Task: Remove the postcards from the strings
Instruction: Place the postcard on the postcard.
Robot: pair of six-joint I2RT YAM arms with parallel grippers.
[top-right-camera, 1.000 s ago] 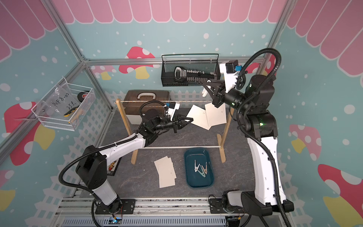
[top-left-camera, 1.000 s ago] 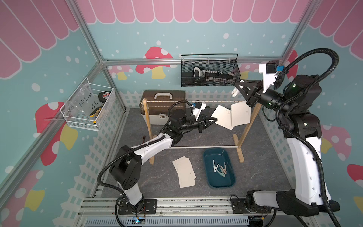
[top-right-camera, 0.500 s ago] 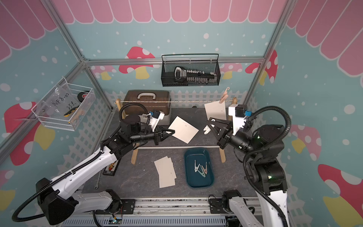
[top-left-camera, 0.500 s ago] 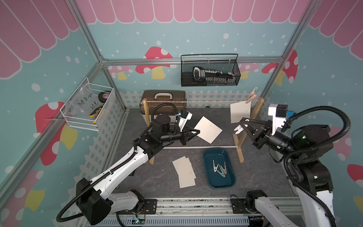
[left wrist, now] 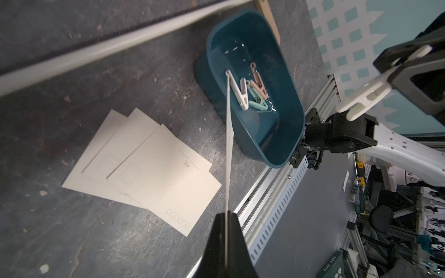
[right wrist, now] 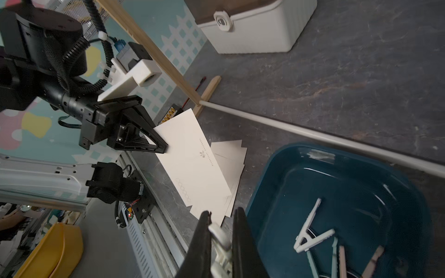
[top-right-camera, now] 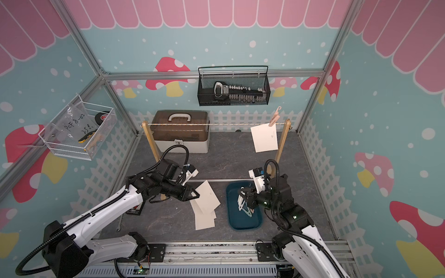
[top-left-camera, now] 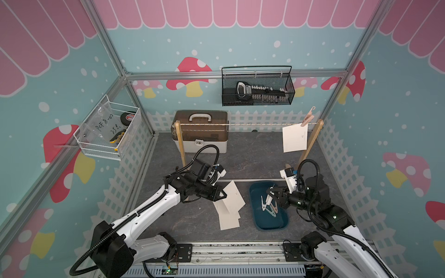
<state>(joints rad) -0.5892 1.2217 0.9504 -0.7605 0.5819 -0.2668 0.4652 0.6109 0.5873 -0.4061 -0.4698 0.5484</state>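
Observation:
My left gripper will next lower the tilted postcard onto the fanned pile of postcards and let go of the postcard's edge, because that pile is below the gripper.
One postcard (top-left-camera: 295, 138) (top-right-camera: 264, 138) hangs at the right end of the string (top-left-camera: 240, 124), pinned by a pink clothespin (top-left-camera: 307, 119). My left gripper (top-left-camera: 222, 193) (left wrist: 226, 216) is shut on the edge of another postcard (top-left-camera: 232, 198) (right wrist: 192, 163), held tilted just above a fanned pile of postcards (top-left-camera: 228, 219) (left wrist: 144, 163) on the floor. My right gripper (top-left-camera: 269, 192) (right wrist: 222, 216) is shut on a white clothespin (right wrist: 220, 237), above the blue tray (top-left-camera: 272, 227) (right wrist: 289, 168).
Several loose clothespins (left wrist: 250, 92) lie in the tray. The stand's white rod (left wrist: 96, 50) runs across the floor behind the pile and tray, between two wooden uprights (top-left-camera: 310, 144). A brown-lidded toolbox (top-left-camera: 201, 131) sits at the back. Wire baskets hang on the walls.
Both arms have come down from the string. The left one has carried its postcard down over the pile. The right one has brought the white clothespin down to the tray.

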